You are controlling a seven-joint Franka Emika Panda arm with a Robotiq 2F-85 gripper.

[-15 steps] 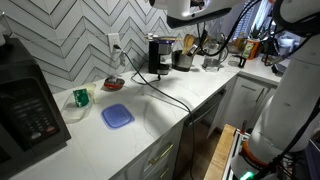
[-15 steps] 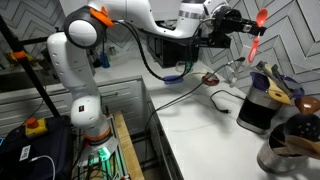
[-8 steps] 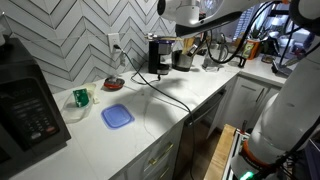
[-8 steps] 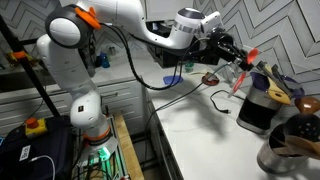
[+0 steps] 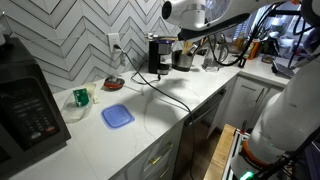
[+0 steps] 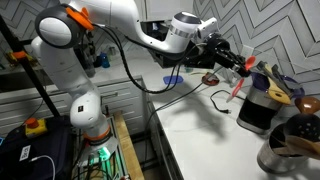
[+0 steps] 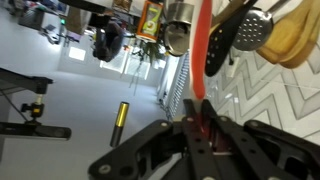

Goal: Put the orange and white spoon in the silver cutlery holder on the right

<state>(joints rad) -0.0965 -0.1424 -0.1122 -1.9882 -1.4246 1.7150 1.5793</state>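
The spoon (image 6: 237,88) still hangs high and to one side, so next I need to move my gripper across and down over the silver cutlery holder's open top (image 6: 284,146) to release it.
My gripper (image 6: 243,68) is shut on the orange and white spoon (image 6: 237,88) and holds it in the air, above and beside the black coffee machine (image 6: 255,112). The spoon hangs down from the fingers. In the wrist view the spoon's orange part (image 7: 200,50) sticks out between the closed fingers of the gripper (image 7: 198,125). The silver cutlery holder (image 6: 285,152) stands just past the coffee machine, with wooden and black utensils (image 7: 245,30) in it. It also shows in an exterior view (image 5: 183,60), under the arm.
On the white counter are a blue square lid (image 5: 117,116), a small green cup (image 5: 81,97), a red bowl (image 5: 113,83) and a black microwave (image 5: 25,105). A black cable (image 5: 170,95) runs across the counter from the coffee machine (image 5: 157,55).
The gripper has come down from high up with the spoon and moved closer to the coffee machine and the holder. The spoon now hangs lower and is tilted.
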